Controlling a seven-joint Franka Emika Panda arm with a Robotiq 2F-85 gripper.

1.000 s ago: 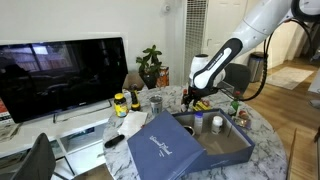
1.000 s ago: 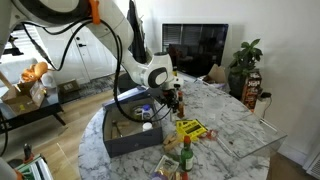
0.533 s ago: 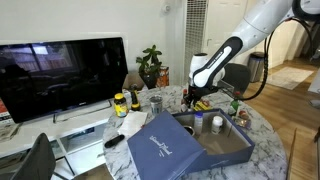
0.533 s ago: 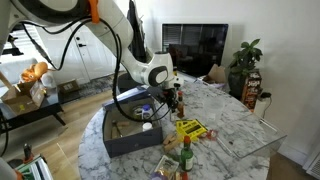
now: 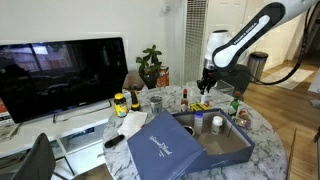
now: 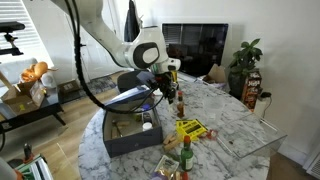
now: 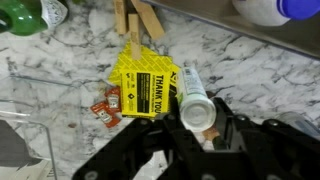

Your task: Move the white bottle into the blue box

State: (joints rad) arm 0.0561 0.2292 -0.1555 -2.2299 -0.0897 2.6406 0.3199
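The open box [image 5: 228, 148] is at the upper right in the wrist view, with the blue-capped bottle inside it, so I will move my gripper over and down beside the blue-capped bottle to release.
In the wrist view my gripper [image 7: 200, 126] is shut on a white bottle [image 7: 192, 92], seen end-on between the black fingers, high above the marble table. In both exterior views the gripper [image 5: 205, 84] [image 6: 171, 80] hangs in the air beside the blue box. The navy blue box [image 5: 228, 148] [image 6: 122, 142] lies open on the table, with its lid [image 5: 160, 148], marked in white script, leaning on its near side. The held bottle can be seen below the fingers in the exterior views.
Below the gripper lie a yellow "THANK YOU" packet [image 7: 145, 84] [image 6: 190, 128], red sachets [image 7: 107, 108] and wooden pegs [image 7: 135, 18]. A blue-capped white bottle [image 5: 217, 122] stands inside the box. Sauce bottles [image 6: 185, 155], a glass [image 5: 155, 102], a jar [image 5: 120, 103] and a TV [image 5: 60, 70] surround it.
The arm has risen from table level beside the box and lifted the gripper, with the white bottle in it, well above the table.
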